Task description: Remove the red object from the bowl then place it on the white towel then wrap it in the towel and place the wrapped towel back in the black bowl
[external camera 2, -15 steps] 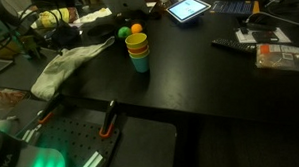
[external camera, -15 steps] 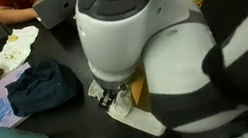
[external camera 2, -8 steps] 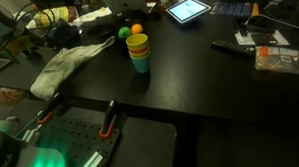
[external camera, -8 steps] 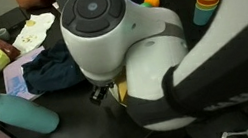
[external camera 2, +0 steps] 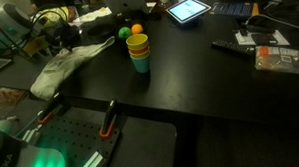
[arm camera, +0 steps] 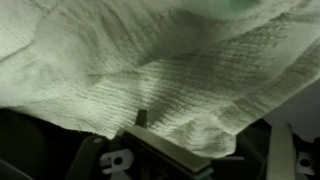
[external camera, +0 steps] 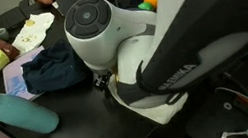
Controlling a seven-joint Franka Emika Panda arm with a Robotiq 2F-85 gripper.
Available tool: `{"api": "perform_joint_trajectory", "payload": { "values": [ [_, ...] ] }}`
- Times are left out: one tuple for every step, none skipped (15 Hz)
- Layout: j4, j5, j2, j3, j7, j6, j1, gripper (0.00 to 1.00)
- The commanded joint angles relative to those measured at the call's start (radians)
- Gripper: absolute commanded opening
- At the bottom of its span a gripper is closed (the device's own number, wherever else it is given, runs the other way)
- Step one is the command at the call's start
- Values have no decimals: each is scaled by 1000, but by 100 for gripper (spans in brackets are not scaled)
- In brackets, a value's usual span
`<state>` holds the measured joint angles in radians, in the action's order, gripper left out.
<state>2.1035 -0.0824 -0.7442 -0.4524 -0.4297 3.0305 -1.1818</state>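
Observation:
I will keep my gripper low at the white towel [arm camera: 150,60] next and close its fingers on the towel's lower edge in the wrist view [arm camera: 205,138], since it already lies between them.
The white towel [external camera 2: 74,64] lies crumpled on the black table, left of a stack of cups [external camera 2: 138,52]. In the wrist view the white towel [arm camera: 150,60] fills nearly the whole picture, very close. My gripper [arm camera: 205,138] stands open at the towel's lower edge. One dark fingertip [arm camera: 140,118] shows against the cloth and the other finger [arm camera: 278,150] is far to the right. Nothing is pinched between them. The red object and the black bowl are hidden or out of view.
A green ball [external camera 2: 124,33] and an orange ball [external camera 2: 138,29] sit behind the cups. A tablet [external camera 2: 189,8] lies at the back. My arm [external camera: 134,67] blocks much of an exterior view. Beside it lie a dark blue cloth [external camera: 53,69], a book [external camera: 35,31] and a teal bottle [external camera: 20,114].
My arm has shifted only a little in an exterior view. Its white shape now shows at the top left above the towel. The towel has hardly shifted.

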Motion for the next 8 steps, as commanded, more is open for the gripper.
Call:
{"api": "perform_joint_trajectory", "payload": {
  "values": [
    [-25, 32, 10, 44, 34, -48, 75, 66],
    [-22, 38, 25, 64, 35, -57, 98, 59],
    [-19, 43, 40, 84, 34, -73, 119, 49],
    [-12, 46, 60, 104, 35, -85, 139, 42],
    [-4, 53, 86, 125, 32, -111, 162, 35],
    [4, 54, 108, 142, 32, -126, 184, 27],
    [9, 49, 127, 149, 26, -140, 198, 20],
    [16, 32, 148, 142, 21, -155, 206, 13]
  ]
}}
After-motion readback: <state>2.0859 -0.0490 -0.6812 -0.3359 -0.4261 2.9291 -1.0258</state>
